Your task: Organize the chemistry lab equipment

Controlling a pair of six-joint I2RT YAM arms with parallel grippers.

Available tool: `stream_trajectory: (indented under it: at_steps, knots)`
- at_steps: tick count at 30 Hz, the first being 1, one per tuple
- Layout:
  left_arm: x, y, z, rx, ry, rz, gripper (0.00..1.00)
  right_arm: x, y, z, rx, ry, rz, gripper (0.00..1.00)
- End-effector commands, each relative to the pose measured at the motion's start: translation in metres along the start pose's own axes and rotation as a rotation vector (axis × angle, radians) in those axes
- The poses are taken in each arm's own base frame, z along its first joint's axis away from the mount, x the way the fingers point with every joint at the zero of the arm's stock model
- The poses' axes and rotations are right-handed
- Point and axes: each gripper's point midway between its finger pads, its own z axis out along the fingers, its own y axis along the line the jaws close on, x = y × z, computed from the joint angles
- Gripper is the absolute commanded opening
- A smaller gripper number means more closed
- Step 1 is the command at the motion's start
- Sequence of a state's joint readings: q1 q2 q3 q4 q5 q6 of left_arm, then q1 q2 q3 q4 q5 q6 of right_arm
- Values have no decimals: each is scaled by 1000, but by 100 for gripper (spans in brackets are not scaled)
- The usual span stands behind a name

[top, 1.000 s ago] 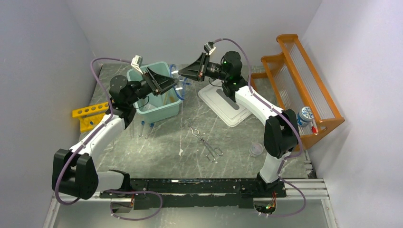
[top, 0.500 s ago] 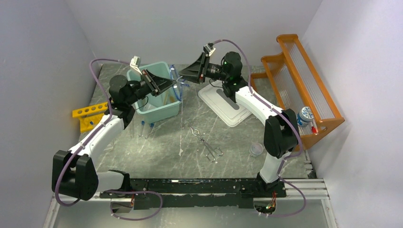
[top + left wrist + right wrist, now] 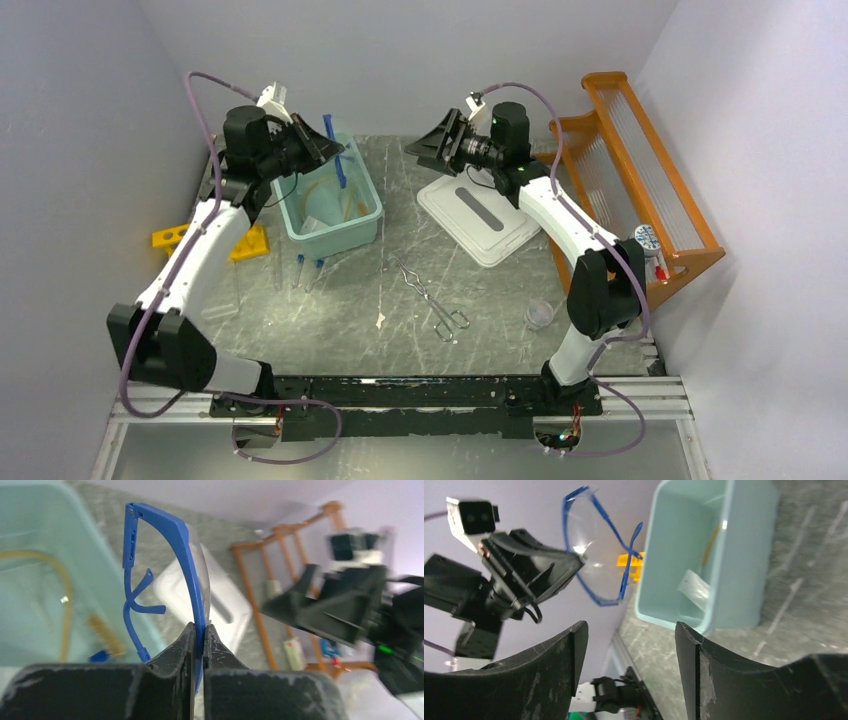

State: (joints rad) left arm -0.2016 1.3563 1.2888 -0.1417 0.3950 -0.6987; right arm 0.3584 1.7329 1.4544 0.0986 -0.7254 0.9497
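The glasses (image 3: pixel 341 172) go down between the sides of the teal bin next, in my left gripper, as its fingers tilt downward toward the tan tubing.
My left gripper (image 3: pixel 335 150) is shut on the blue frame of a pair of clear safety glasses (image 3: pixel 341 172), holding them in the air above the teal bin (image 3: pixel 365 225). In the left wrist view the fingers (image 3: pixel 186 640) pinch the glasses (image 3: pixel 192 575) edge-on. My right gripper (image 3: pixel 412 150) is open and empty, apart from the glasses (image 3: pixel 589 530) and facing them; its jaws stand wide. Tan tubing (image 3: pixel 65 595) lies in the bin. Silver forceps (image 3: pixel 432 298), clear test tubes (image 3: pixel 300 268), a yellow tube rack (image 3: pixel 245 243) and a clear cup (image 3: pixel 540 315) rest on the table.
A white lid (image 3: pixel 478 215) lies below the right gripper. The orange wooden shelf (image 3: pixel 640 170) stands at the right edge with a blue-capped bottle (image 3: pixel 645 240) on it. Grey walls close in on three sides.
The left gripper closed on the glasses and carried them left and back over the bin. The right gripper let go, opened, and drew back to the right.
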Motion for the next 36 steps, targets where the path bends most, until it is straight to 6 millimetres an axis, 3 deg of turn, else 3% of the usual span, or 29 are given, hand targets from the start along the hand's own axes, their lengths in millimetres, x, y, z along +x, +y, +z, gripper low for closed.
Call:
stream_trajectory:
  at_steps: [1,10,14,18,22,25,31,36]
  knots:
    - [35,96,11,-331,156,20,5,10,-30,-15,186,11,-101,67]
    - [52,185,24,-577,237,88,5,46,-103,-44,493,70,-173,67]
    - [65,221,29,-649,283,92,5,74,-129,-41,587,139,-230,67]
    - [74,244,28,-716,307,118,8,103,-151,-34,677,215,-341,67]
    - [74,255,23,-772,318,143,27,135,-168,-30,732,302,-456,67]
    - [71,256,20,-788,321,164,36,155,-175,-32,770,355,-535,66]
    - [54,246,14,-794,300,203,38,184,-187,-37,821,407,-605,66]
    - [35,214,16,-698,262,210,38,200,-193,-32,828,430,-650,66]
